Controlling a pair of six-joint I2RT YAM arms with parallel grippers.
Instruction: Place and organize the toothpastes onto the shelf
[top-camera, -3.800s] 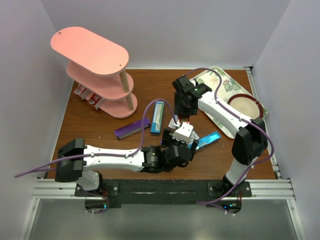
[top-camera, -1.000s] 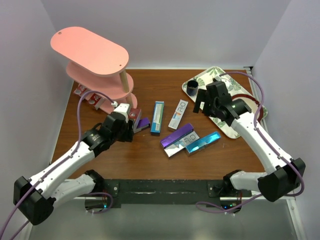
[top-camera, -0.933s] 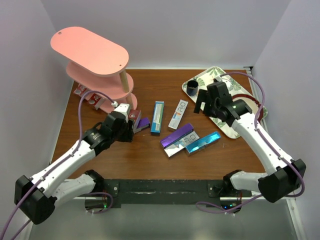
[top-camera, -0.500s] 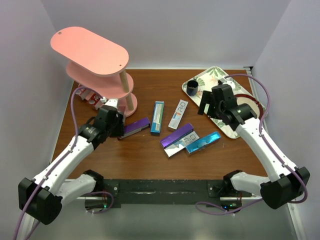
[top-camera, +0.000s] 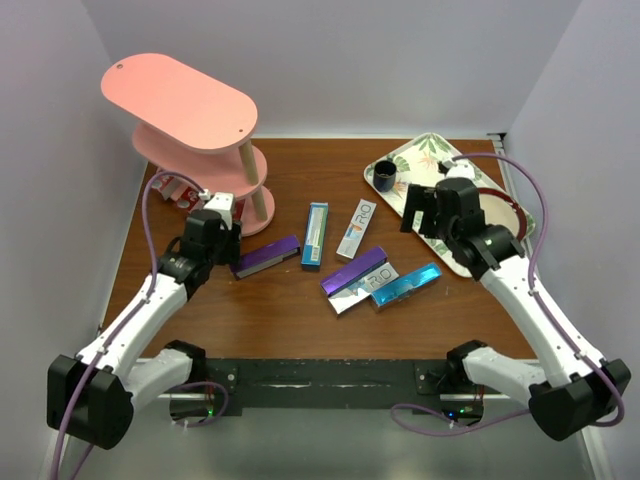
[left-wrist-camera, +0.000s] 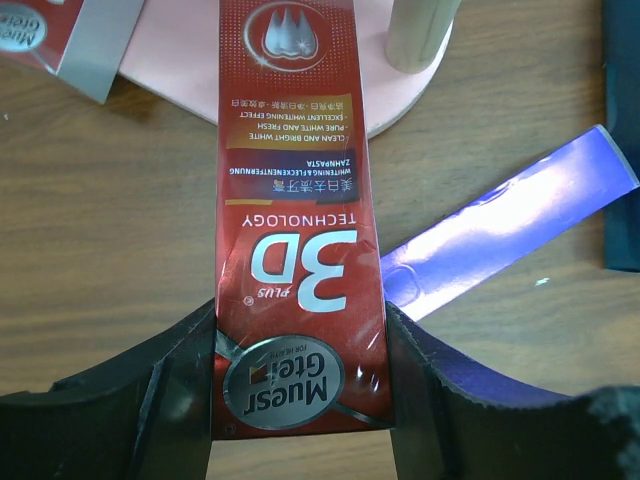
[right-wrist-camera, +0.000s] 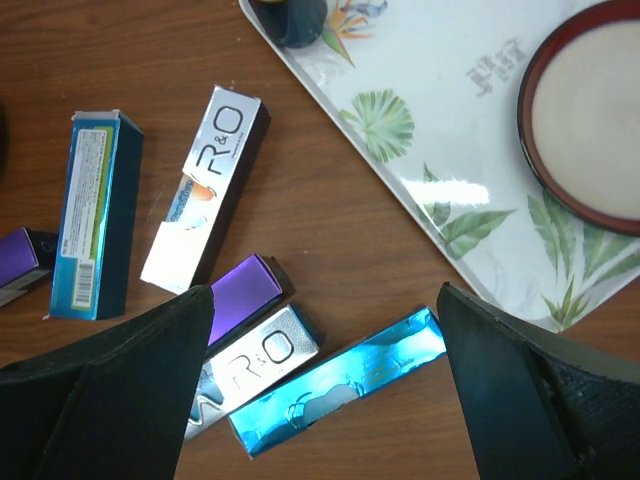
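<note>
I should next move my left gripper down and outward to the lowest board's free space beside the post, then slide the carton in and release it.
My left gripper (top-camera: 216, 226) is shut on a red toothpaste carton (left-wrist-camera: 300, 230) at its near end, and the carton's far end reaches over the lowest board of the pink shelf (top-camera: 180, 100). That board (left-wrist-camera: 180, 75) and a wooden post (left-wrist-camera: 420, 30) show in the left wrist view. Another red carton (left-wrist-camera: 80, 40) lies on it. A purple carton (top-camera: 267, 256) lies just right of the left gripper. My right gripper (top-camera: 420, 205) hangs open over a teal carton (right-wrist-camera: 95, 215), a silver carton (right-wrist-camera: 205, 190), a purple one (right-wrist-camera: 240, 290), a second silver one (right-wrist-camera: 255, 365) and a glossy blue one (right-wrist-camera: 340, 380).
A leaf-patterned tray (top-camera: 430, 155) lies at the back right, holding a dark cup (top-camera: 385, 177) and a red-rimmed bowl (top-camera: 495, 210). Walls close in on the left, back and right of the brown table (top-camera: 300, 320).
My left gripper has carried the red carton left and back toward the shelf's base, uncovering the purple carton. The right gripper has moved right and up, opening fully.
</note>
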